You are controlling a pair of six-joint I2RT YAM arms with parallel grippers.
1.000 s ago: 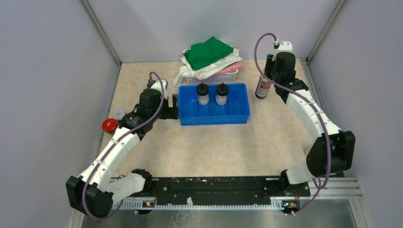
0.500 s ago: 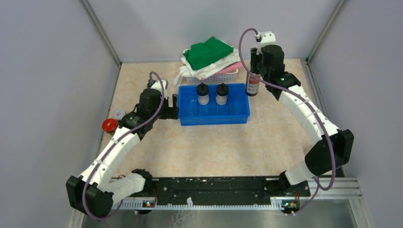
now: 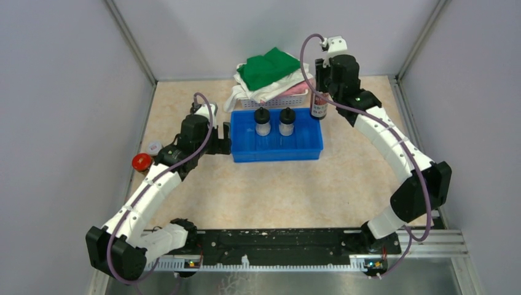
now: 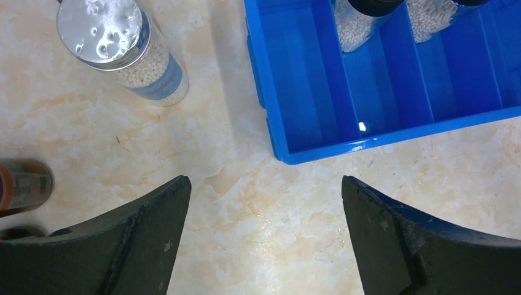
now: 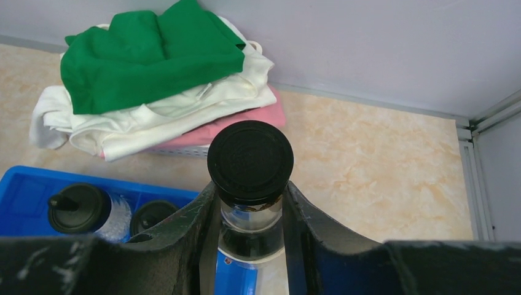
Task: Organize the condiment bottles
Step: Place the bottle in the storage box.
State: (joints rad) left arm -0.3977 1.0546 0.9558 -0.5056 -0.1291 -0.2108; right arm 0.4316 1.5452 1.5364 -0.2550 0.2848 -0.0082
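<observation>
The tray slot nearest the held bottle (image 3: 308,132) (image 5: 231,274) is empty. I need to move my right gripper to the left in the top view next, then down into it.
My right gripper (image 5: 249,215) is shut on the neck of a tall dark bottle (image 5: 250,166) with a black cap and blue-red label, held above the blue tray's far right corner (image 3: 319,107). Two clear black-capped bottles (image 3: 263,121) (image 3: 287,120) stand in the blue tray (image 3: 276,152). My left gripper (image 4: 264,227) is open and empty just left of the tray. A silver-capped jar (image 4: 120,49) of white beads and an orange-labelled bottle (image 4: 21,184) stand near it. A red-capped jar (image 3: 142,161) sits at the left wall.
A white basket (image 3: 270,100) piled with green, white and pink cloths stands behind the tray, close to the held bottle. Walls close in at left, right and back. A small pale-capped jar (image 3: 154,146) sits by the red-capped one.
My right arm has carried the dark bottle leftward from the right side of the table to the tray's far right corner. The left arm has not moved.
</observation>
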